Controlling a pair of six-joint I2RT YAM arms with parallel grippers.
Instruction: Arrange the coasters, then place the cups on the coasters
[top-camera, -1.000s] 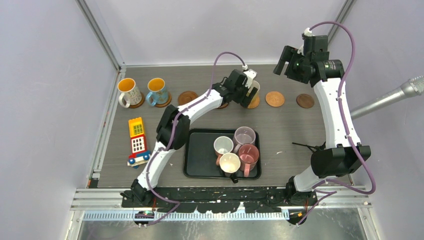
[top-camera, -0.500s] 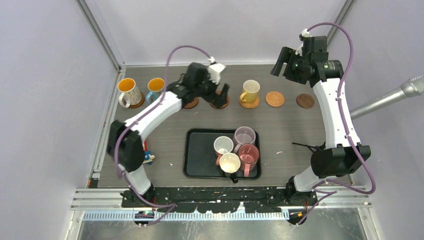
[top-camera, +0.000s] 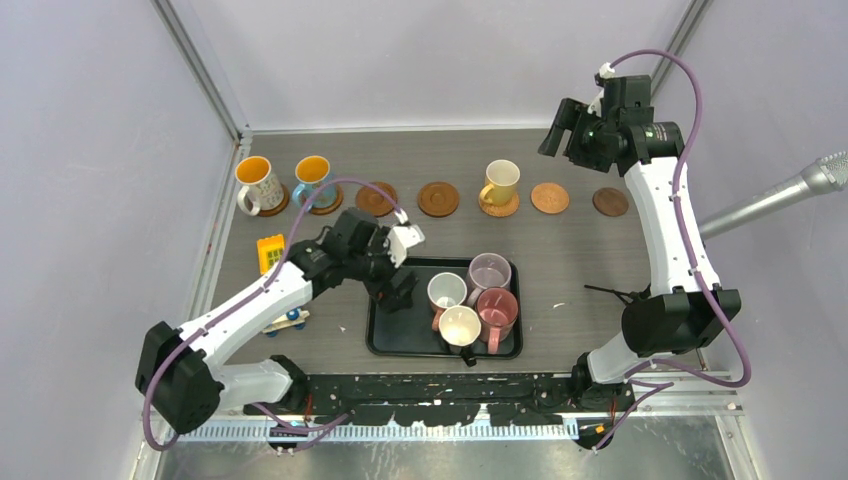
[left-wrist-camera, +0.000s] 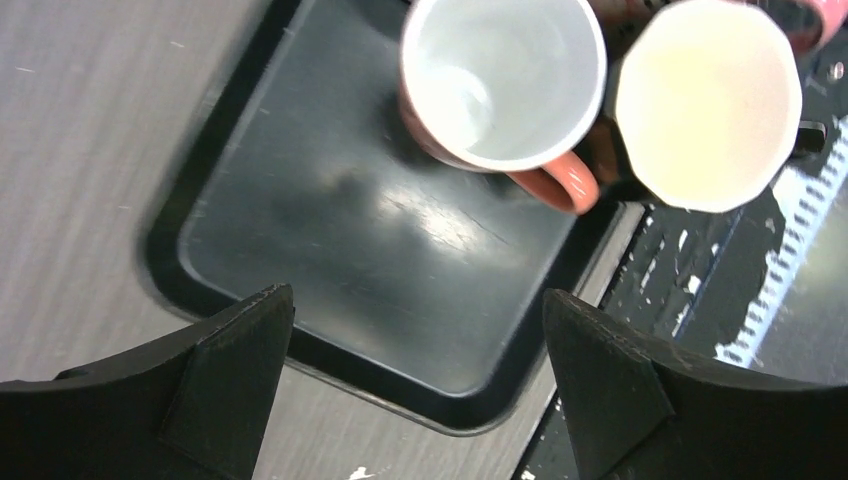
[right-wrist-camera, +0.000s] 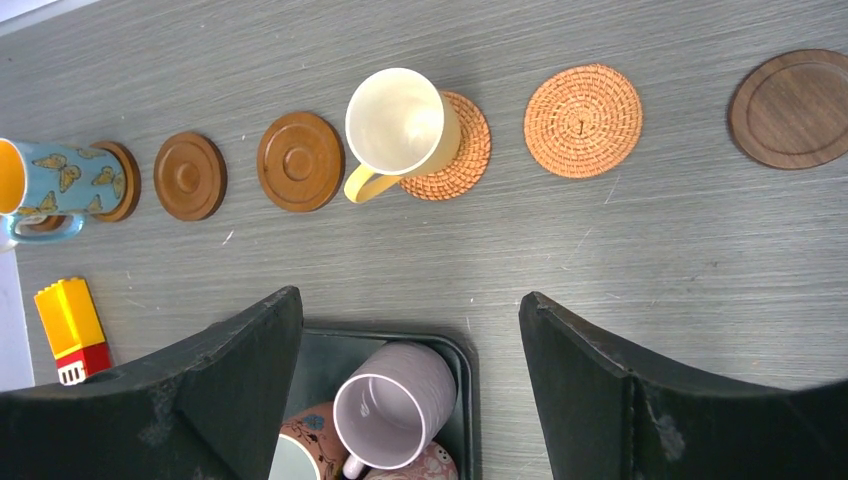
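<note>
I will move my left gripper down onto the terracotta cup's handle next, toward the right in the top view, because the handle sticks out beside the tray's bare part.
Seven coasters line the back of the table. A white cup (top-camera: 255, 180), a blue cup (top-camera: 312, 178) and a yellow cup (top-camera: 500, 181) stand on three of them. Two wooden coasters (top-camera: 376, 197) (top-camera: 438, 198), a woven one (top-camera: 549, 197) and a dark one (top-camera: 610, 202) are bare. Lilac (top-camera: 488, 272), terracotta (top-camera: 446, 292), pink (top-camera: 497, 307) and cream (top-camera: 460, 325) cups crowd the black tray (top-camera: 395, 330). My left gripper (top-camera: 398, 290) hovers open over the tray's bare left part (left-wrist-camera: 300, 260), left of the terracotta cup (left-wrist-camera: 500, 80). My right gripper (top-camera: 560, 125) hangs open, high at the back right.
A yellow toy block (top-camera: 270, 250) lies left of the tray, partly under my left arm. A grey microphone-like rod (top-camera: 780, 195) pokes in from the right. A black cable (top-camera: 610, 293) lies on the table right of the tray. Frame posts border the back corners.
My left arm let go of the yellow cup on its woven coaster, opened wide and swung forward and left to the tray. The right arm has hardly moved.
</note>
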